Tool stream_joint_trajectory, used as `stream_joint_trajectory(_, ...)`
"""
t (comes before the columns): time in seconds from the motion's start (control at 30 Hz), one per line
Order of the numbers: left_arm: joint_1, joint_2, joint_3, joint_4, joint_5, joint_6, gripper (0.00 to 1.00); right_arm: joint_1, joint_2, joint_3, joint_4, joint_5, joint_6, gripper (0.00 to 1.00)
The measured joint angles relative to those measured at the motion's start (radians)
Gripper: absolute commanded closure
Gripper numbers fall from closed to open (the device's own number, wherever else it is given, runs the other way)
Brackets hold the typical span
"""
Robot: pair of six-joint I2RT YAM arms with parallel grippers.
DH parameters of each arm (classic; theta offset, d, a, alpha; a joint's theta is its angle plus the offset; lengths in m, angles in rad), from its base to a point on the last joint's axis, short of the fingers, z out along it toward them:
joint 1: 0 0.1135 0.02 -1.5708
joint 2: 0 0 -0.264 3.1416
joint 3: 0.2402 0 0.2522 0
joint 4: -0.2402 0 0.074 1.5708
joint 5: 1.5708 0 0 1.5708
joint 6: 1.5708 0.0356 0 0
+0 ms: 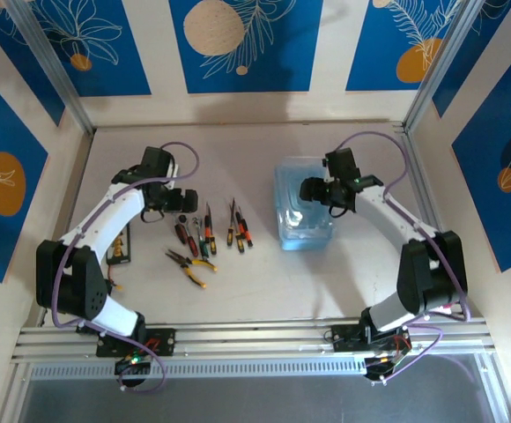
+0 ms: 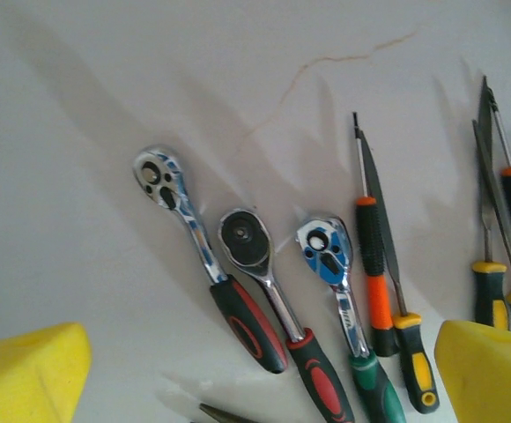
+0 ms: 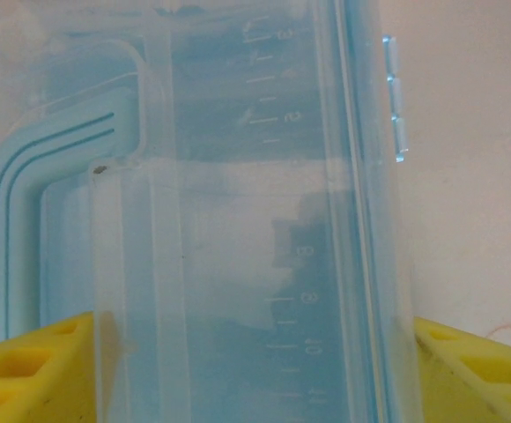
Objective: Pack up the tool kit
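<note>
My right gripper should draw back, tilt toward level and tip the case [image 1: 304, 216] onto its side on the table, then release the case's panel, as its clear side points up.
The translucent light-blue case [image 1: 304, 216] of the tool kit stands right of centre. My right gripper [image 1: 315, 190] is at its top; in the right wrist view its yellow fingers [image 3: 31, 370] press on both sides of the clear flat lid of the case [image 3: 255, 264]. The loose tools lie in a row left of the case. Below my open left gripper [image 2: 260, 374] are three ratchets [image 2: 264, 273], an orange-black screwdriver [image 2: 372, 264] and a yellow-black one [image 2: 411, 352]. Its yellow fingers [image 2: 26, 374] are well apart, touching nothing. Pliers [image 1: 189, 264] lie nearer the front.
A black holder [image 1: 122, 247] with small parts lies at the table's left edge beside the left arm. More screwdrivers [image 1: 238, 229] lie between the ratchets and the case. Walls close in the table on three sides; a metal rail [image 1: 255, 339] runs along the near edge.
</note>
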Motion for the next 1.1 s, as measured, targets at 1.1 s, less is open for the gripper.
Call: stream_joint_trajectory(1.1, -0.064, 0.024, -0.005, 0.011, 0.01, -0.016, 0.0, -0.322, 0.031, -0.457, 0.711, -0.839, 0.266, 0.23)
